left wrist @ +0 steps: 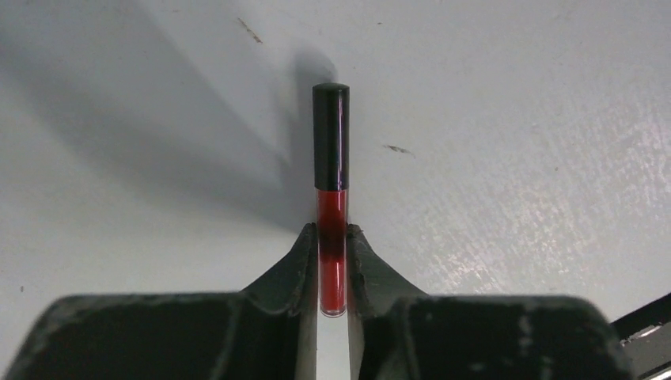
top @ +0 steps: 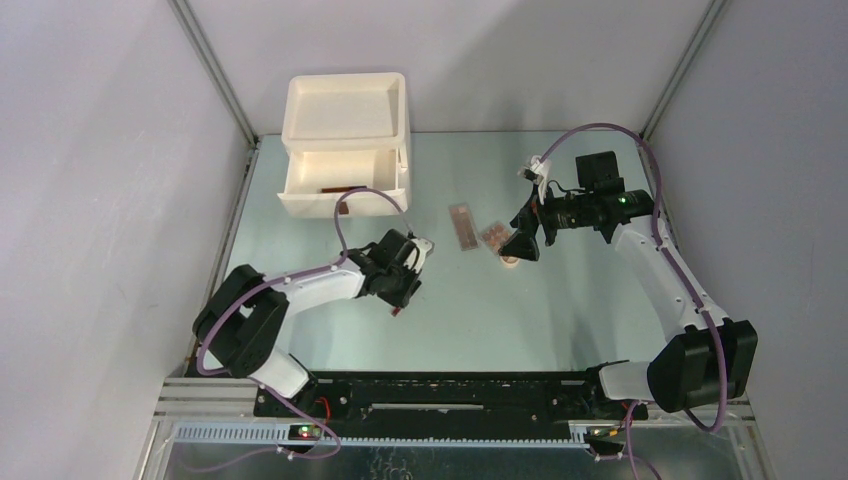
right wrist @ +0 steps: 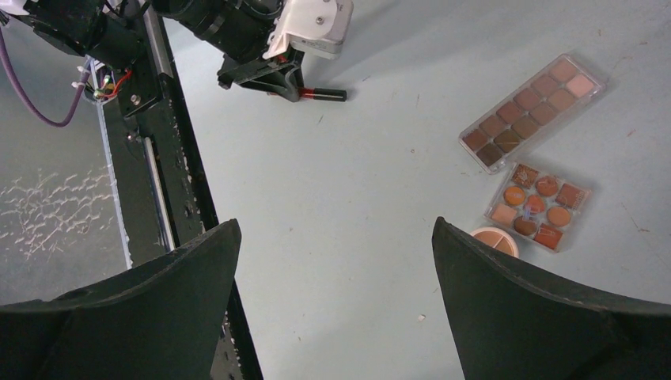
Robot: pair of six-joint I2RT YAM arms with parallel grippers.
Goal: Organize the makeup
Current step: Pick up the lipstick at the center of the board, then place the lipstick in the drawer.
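My left gripper is to lift the tube (left wrist: 331,158) next, carry it outward and lower it over the bare bottom of the lower drawer to let it go, since there is space.
A slim tube (left wrist: 331,158) with a black cap and a red body lies on the table. My left gripper (left wrist: 331,233) is shut on its red end, with both pads pressed against it. The overhead view shows that gripper (top: 400,300) low over the table's left middle. My right gripper (right wrist: 336,229) hangs open and empty above the table. Beside it lie a long brown palette (right wrist: 532,111), a small square palette (right wrist: 538,206) and a round compact (right wrist: 494,240). From above, the compact (top: 509,260) shows just under the right gripper (top: 520,248).
A cream drawer box (top: 346,140) stands at the back left, its lower drawer (top: 340,195) pulled out with a dark item inside. The black base rail (top: 440,395) runs along the near edge. Grey walls close in on both sides.
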